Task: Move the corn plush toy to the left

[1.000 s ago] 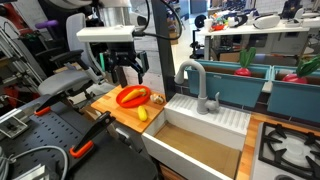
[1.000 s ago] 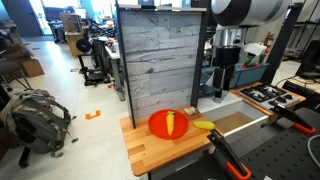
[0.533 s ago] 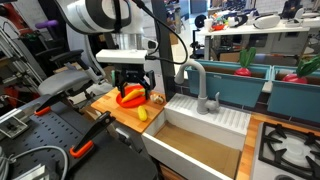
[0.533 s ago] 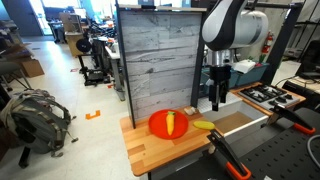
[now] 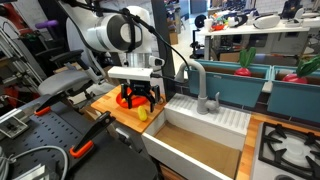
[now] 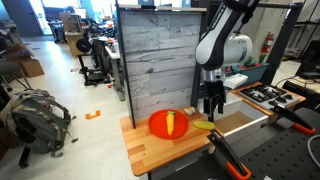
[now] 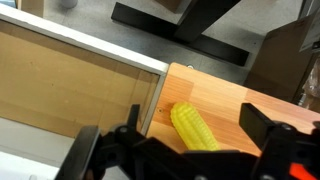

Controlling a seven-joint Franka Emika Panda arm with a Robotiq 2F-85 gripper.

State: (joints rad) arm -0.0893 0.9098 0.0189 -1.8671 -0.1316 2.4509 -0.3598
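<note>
I should lower my gripper to the corn plush toy [image 5: 143,114] [image 7: 194,128] on the wooden board, because its open fingers are already above it on either side.
The corn plush toy [image 6: 204,126] is a small yellow cob lying on the wooden board [image 6: 150,152], just off the red-orange dish [image 6: 160,125]. It also shows in an exterior view [image 5: 143,114] and in the wrist view [image 7: 195,128]. My gripper [image 6: 211,108] is open and hangs right above the corn, also seen in an exterior view [image 5: 140,99]. In the wrist view the fingers [image 7: 197,122] stand on either side of the corn without touching it.
The dish holds another yellow item [image 6: 172,123]. A cardboard-lined sink box [image 5: 200,150] with a grey faucet [image 5: 198,85] borders the board next to the corn. A wooden panel wall [image 6: 160,55] stands behind the board. Clamps [image 5: 85,145] lie near the board's edge.
The arm has come almost straight down, so the open gripper now sits low over the corn. The corn and the dish have not moved.
</note>
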